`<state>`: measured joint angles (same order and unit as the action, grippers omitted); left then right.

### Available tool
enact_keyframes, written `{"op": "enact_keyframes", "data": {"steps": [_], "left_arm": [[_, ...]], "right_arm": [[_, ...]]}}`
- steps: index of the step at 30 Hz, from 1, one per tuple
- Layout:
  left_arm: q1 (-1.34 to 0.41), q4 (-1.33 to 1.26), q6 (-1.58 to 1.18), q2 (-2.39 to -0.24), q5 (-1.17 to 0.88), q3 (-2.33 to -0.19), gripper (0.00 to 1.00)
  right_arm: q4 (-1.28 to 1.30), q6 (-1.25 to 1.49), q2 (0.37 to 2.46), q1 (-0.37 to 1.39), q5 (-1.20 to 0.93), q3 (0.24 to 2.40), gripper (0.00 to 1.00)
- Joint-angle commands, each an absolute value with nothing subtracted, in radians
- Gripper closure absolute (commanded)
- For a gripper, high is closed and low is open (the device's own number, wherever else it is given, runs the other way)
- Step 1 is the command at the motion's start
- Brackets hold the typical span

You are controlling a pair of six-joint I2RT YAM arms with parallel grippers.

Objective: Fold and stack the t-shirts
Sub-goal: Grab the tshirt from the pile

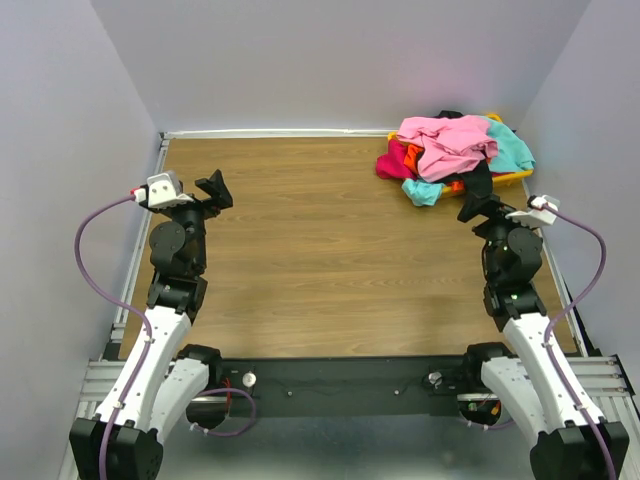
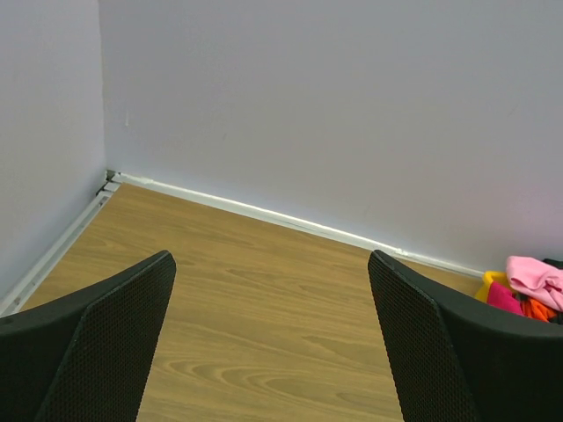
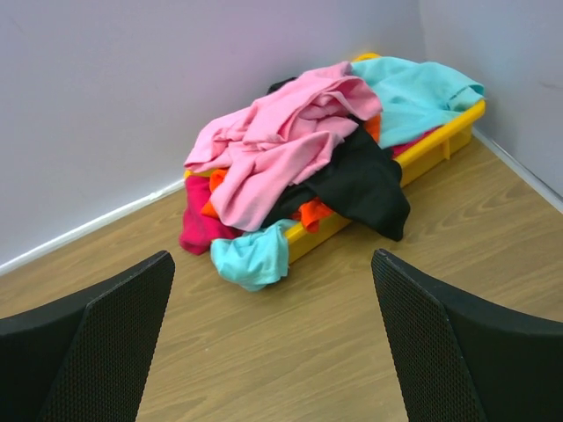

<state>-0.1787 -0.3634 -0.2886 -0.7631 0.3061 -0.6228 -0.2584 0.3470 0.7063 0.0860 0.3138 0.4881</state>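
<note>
The pink shirt lies on top, so my right gripper needs to reach outward over the bin's near rim onto a fold of the pink shirt [image 1: 455, 148] [image 3: 295, 134].
A heap of t-shirts fills a yellow bin [image 1: 514, 178] at the table's far right corner. The large pink shirt [image 1: 445, 141] lies on top, also in the right wrist view [image 3: 281, 141]. Teal [image 3: 413, 97], black [image 3: 361, 180], orange-red [image 3: 315, 213] and magenta [image 3: 195, 224] shirts spill over the rim; a teal end [image 3: 253, 255] hangs onto the table. My right gripper [image 1: 478, 206] is open and empty, just short of the heap. My left gripper [image 1: 212, 190] is open and empty at the far left, over bare wood.
The wooden table [image 1: 320, 250] is walled at the back and both sides, with a white strip [image 2: 264, 214] along the back edge. The pile shows at the right edge of the left wrist view [image 2: 532, 290].
</note>
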Motion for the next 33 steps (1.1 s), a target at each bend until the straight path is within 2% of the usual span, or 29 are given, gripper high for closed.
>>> {"op": "enact_keyframes", "data": {"steps": [1,10,16,23,33], "left_arm": [[-0.176,-0.344,-0.279,-0.756,0.327,-0.643,0.01],[-0.176,-0.311,-0.226,-0.718,0.356,-0.626,0.02],[-0.175,-0.307,-0.17,-0.758,0.356,-0.632,0.02],[-0.173,-0.293,-0.169,-0.842,0.304,-0.663,0.02],[-0.17,-0.291,-0.169,-0.853,0.322,-0.663,0.02]], "right_arm": [[-0.235,0.348,0.738,0.087,0.408,0.483,0.0],[-0.236,0.33,0.888,0.089,0.336,0.593,0.0],[-0.229,0.333,1.136,0.092,0.308,0.767,0.0],[-0.213,0.324,1.509,0.09,0.34,1.047,0.0],[-0.005,0.307,2.002,0.078,0.433,1.596,0.0]]}}
